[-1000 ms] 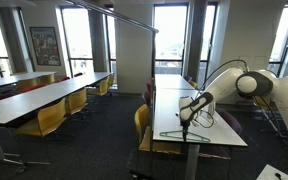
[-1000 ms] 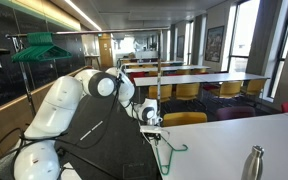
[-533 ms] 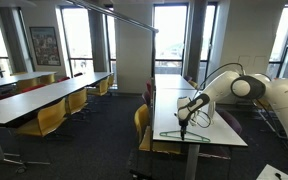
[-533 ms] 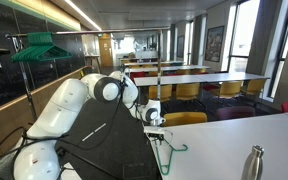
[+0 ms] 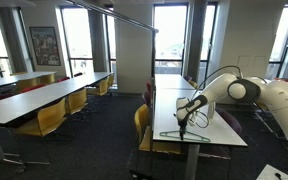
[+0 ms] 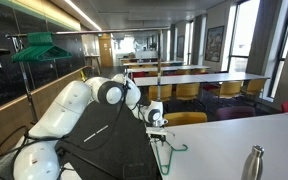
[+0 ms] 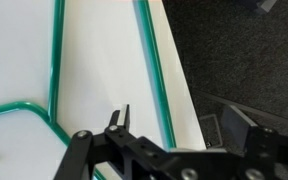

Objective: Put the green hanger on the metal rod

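Observation:
The green hanger's straight bar (image 5: 184, 139) (image 7: 164, 108) is already between the open fingers. I should keep my gripper low by the table's edge and close it there.
The green hanger (image 5: 184, 133) lies flat on the white table (image 5: 224, 135); it also shows in an exterior view (image 6: 170, 146). My gripper (image 5: 185, 113) hangs just above it, also seen in an exterior view (image 6: 155, 120). In the wrist view the gripper (image 7: 179, 116) is open, and one straight bar of the hanger (image 7: 152, 62) runs between its two fingers, near the table's edge. The metal rod (image 5: 114, 16) runs high across the room, away from the gripper; it also shows in an exterior view (image 6: 64, 36).
Other green hangers (image 6: 39, 48) hang on the rod at its far end. A metal bottle (image 6: 253, 163) stands on the table. Yellow chairs (image 5: 142, 122) and long tables (image 5: 44, 95) fill the room. The table edge drops to dark carpet (image 7: 234, 50).
The arm's upper links have shifted and lowered a little. The gripper has stayed just above the hanger, still open.

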